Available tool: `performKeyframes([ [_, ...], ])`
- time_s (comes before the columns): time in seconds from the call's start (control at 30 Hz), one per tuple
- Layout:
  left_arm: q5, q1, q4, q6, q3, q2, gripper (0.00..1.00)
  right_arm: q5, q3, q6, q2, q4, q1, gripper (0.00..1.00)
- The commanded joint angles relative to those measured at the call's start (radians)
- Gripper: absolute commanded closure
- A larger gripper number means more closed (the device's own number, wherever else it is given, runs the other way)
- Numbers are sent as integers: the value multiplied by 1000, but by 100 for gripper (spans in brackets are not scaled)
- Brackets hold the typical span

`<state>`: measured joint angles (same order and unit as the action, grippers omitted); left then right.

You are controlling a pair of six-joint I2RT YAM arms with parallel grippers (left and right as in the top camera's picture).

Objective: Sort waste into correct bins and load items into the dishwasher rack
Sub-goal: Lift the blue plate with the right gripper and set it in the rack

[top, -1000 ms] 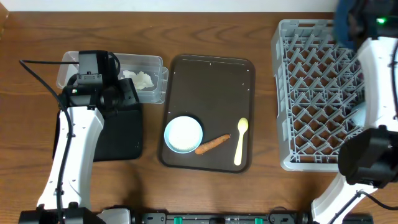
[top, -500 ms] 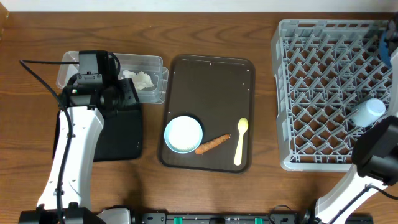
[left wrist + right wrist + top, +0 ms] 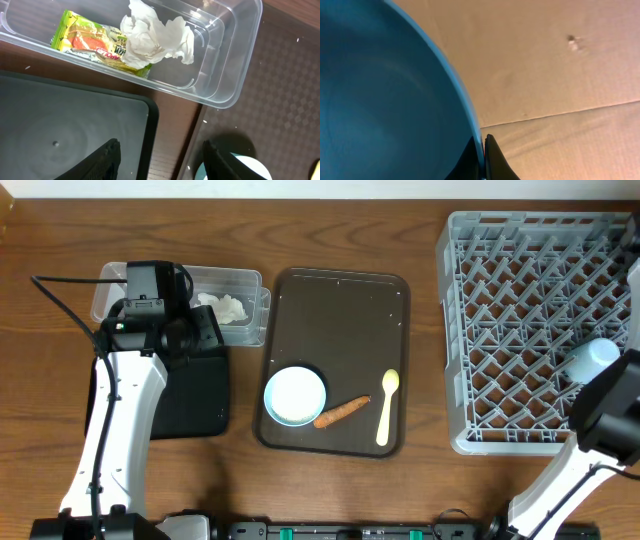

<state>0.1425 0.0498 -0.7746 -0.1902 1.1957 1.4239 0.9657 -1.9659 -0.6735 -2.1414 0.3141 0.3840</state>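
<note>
The plate (image 3: pixel 385 100) swings left in the overhead view with my right gripper over the grey rack's far slots next for release there, since those slots stand empty.
My right gripper (image 3: pixel 484 150) is shut on the rim of the dark blue plate (image 3: pixel 385 100), which fills the left of the right wrist view over a beige surface. In the overhead view gripper and plate are out of frame. My left gripper (image 3: pixel 160 160) is open and empty above the black tray's edge (image 3: pixel 75 130), just in front of the clear tub (image 3: pixel 235 60). The tub holds the white tissue (image 3: pixel 155 40) and the yellow-green wrapper (image 3: pixel 87 40). The bowl (image 3: pixel 295 395), carrot piece (image 3: pixel 342 411) and yellow spoon (image 3: pixel 386 408) lie on the brown tray (image 3: pixel 340 320). A light blue cup (image 3: pixel 590 362) lies in the grey rack (image 3: pixel 520 330).
My right arm (image 3: pixel 610 410) stands at the right edge beside the rack's front corner. The black tray (image 3: pixel 195 395) lies partly under my left arm. A few white specks dot the brown tray. The pink cup is not in view.
My right arm has swung from over the rack's back right corner out past the right edge, taking the plate out of the overhead view and uncovering the cup. The left arm has not moved.
</note>
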Motion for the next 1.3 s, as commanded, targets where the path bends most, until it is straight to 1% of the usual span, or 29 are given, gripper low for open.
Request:
performKeyframes([
  [0.0,-13,2,1,-10,6,-6,45,25,3,8,-34,14,-4,99],
  [0.5,-13,2,2,-10,6,-6,44,6,7,328,-63,238,-61,99],
  [0.6,-13,2,2,-10,6,-6,45,6,6,367,-63,299,-80,98],
  [0.73,-13,2,2,-10,6,-6,44,-7,6,399,-63,404,-114,93],
  [0.8,-13,2,2,-10,6,-6,45,-19,6,435,-63,444,-126,93],
  [0.87,-13,2,2,-10,6,-6,44,-63,6,474,-63,488,-136,91],
  [0.93,-13,2,1,-10,6,-6,44,-98,6,504,-63,524,-142,83],
  [0.97,-13,2,1,-10,6,-6,44,-109,6,515,-63,540,-145,77],
  [1.03,-13,2,1,-10,6,-6,44,-110,6,531,-63,564,-148,74],
  [1.17,-13,2,1,-10,6,-6,44,-122,6,559,-61,611,-152,74],
  [1.27,-13,2,1,-10,6,-6,44,-202,6,576,-55,652,-158,73],
])
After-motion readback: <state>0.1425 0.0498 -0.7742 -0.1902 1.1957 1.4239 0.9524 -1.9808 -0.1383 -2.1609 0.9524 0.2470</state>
